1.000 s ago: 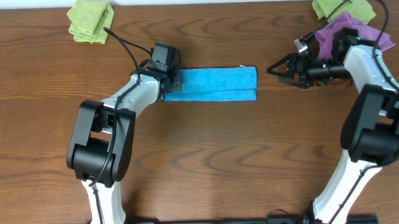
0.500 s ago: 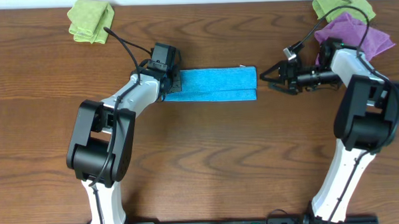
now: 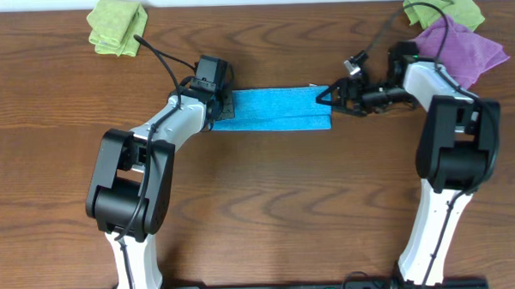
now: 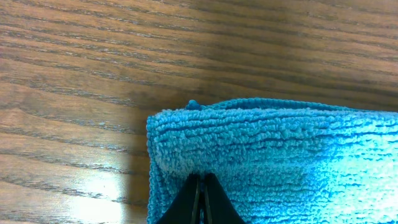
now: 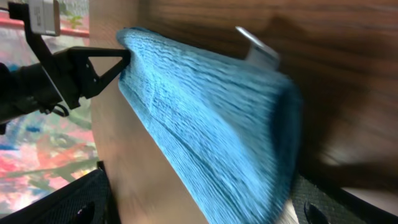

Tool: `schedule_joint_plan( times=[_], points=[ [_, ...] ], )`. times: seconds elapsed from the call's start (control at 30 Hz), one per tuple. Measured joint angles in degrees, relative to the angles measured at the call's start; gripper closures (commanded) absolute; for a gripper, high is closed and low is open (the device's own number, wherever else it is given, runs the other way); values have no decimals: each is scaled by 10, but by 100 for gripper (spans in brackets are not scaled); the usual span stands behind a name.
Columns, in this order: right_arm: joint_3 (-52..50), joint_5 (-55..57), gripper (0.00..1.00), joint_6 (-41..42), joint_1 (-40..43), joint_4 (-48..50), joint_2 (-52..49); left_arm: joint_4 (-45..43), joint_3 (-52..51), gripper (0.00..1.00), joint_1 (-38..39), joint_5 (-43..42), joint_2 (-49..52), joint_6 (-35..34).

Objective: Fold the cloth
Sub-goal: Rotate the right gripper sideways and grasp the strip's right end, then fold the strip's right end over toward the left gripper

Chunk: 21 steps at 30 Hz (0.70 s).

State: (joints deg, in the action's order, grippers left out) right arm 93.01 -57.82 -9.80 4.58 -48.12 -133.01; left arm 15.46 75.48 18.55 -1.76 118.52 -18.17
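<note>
The right gripper lowers a little over the cloth's tagged end [image 3: 325, 111] [image 5: 267, 186] next and closes there, since the cloth already lies between its open fingers.
The sky-blue cloth [image 3: 273, 108] lies folded into a long strip across the middle of the table. My left gripper [image 3: 218, 105] sits on its left end with its jaws closed on the terry [image 4: 200, 177]. My right gripper [image 3: 329, 97] is open at the strip's right end. In the right wrist view the cloth [image 5: 205, 118] fills the gap between the jaws [image 5: 199, 205], and its small white tag [image 5: 258, 45] sticks out at the far edge. The left gripper's black fingers [image 5: 93, 65] show at the far end.
A purple cloth [image 3: 460, 47] and a lime-green cloth [image 3: 433, 8] lie at the back right, just behind my right arm. Another lime-green cloth [image 3: 116, 25] lies at the back left. The bare wooden table [image 3: 276, 195] stretches in front of the strip.
My right gripper has moved left from beside the purple cloth to the right end of the blue strip. The left gripper and the cloth have stayed put.
</note>
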Motion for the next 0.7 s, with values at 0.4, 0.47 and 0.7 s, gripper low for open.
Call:
schedule_joint_plan(
  times=[0.4,0.47,0.7],
  points=[
    [3,58,54,50,-27,29,3,0,0,95,0,0,0,0],
    [2,77,75,60,-29,29,3,0,0,95,0,0,0,0],
    [6,104,98,82,-32,8,3,8,2,94,0,0,0,-3]
  ],
)
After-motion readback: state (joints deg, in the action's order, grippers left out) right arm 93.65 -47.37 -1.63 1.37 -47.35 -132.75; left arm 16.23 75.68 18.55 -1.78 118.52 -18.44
